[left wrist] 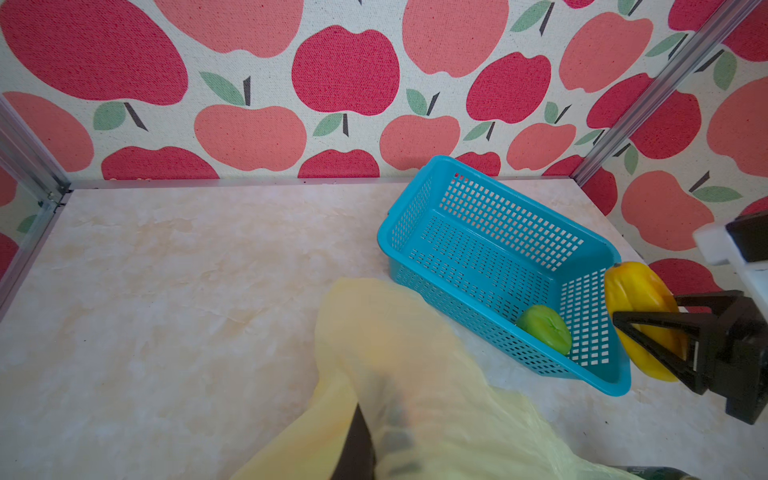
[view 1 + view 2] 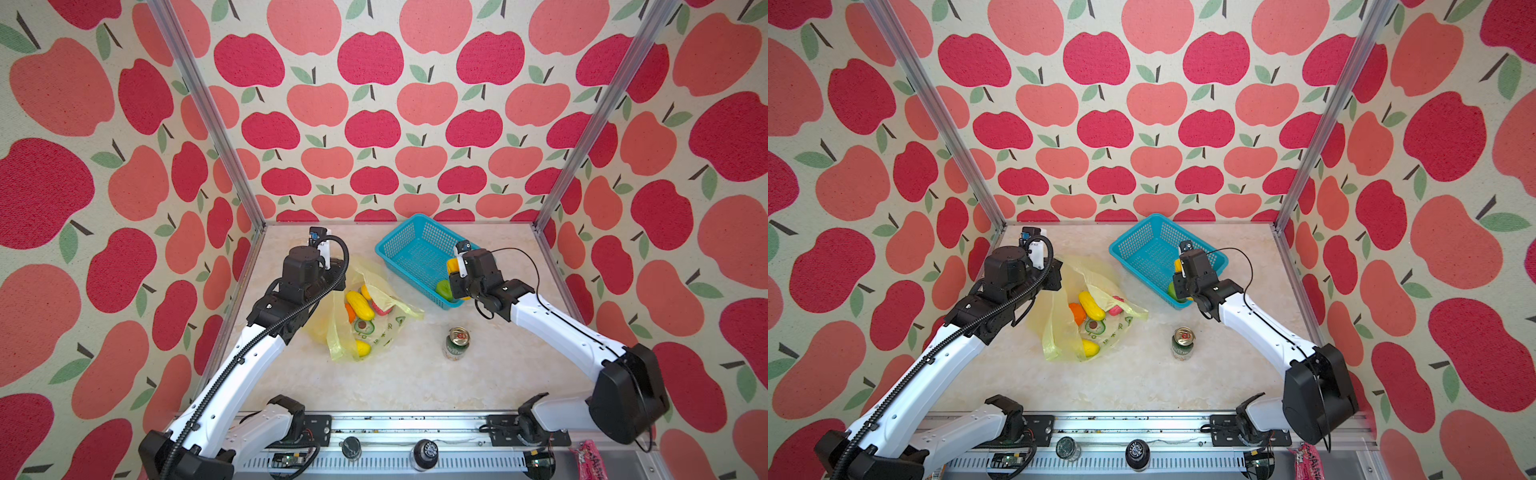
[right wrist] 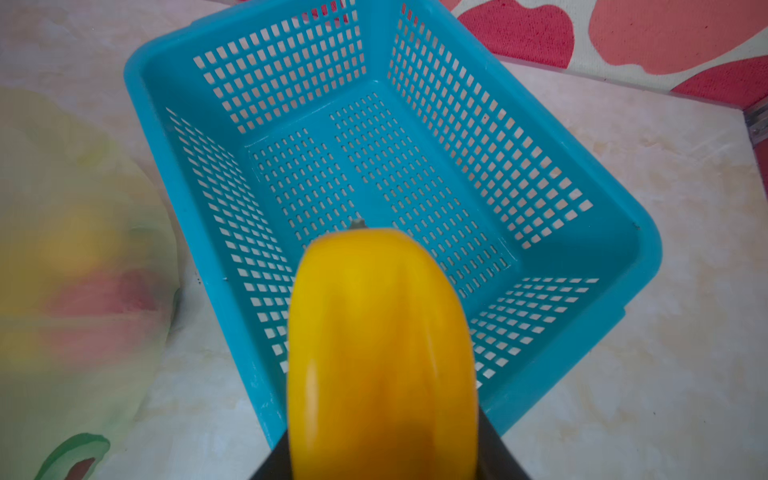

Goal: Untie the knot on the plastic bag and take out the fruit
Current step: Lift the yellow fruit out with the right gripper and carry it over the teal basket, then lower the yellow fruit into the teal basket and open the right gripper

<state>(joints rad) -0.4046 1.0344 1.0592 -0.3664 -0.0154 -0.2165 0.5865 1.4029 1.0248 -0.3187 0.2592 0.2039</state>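
My right gripper holds the yellow-orange fruit (image 3: pixel 382 353) and should next go down and outward to the basket's bottom (image 3: pixel 461 249) beside the green fruit. It should let go there, because that part of the bottom is open.
The pale-yellow plastic bag (image 2: pixel 365 328) lies open left of centre; no knot shows. My left gripper (image 1: pixel 376 446) is shut on a raised fold of the plastic bag (image 1: pixel 415 374); in both top views its wrist hides it. Inside the bag lie an elongated yellow fruit (image 2: pixel 357 301), an orange one (image 2: pixel 350 312), a pink-red one (image 2: pixel 380 307) and a lumpy yellow one (image 2: pixel 362 348). My right gripper (image 2: pixel 457 270) is shut on a yellow-orange fruit (image 3: pixel 382 353) over the teal basket's near end. A green fruit (image 1: pixel 544 328) lies in the basket.
The teal mesh basket (image 2: pixel 399 239) stands at the back right, close to the bag's far edge. A green drink can (image 2: pixel 457 343) stands upright in front of it, right of the bag. Apple-print walls and aluminium posts (image 2: pixel 557 195) close in the table.
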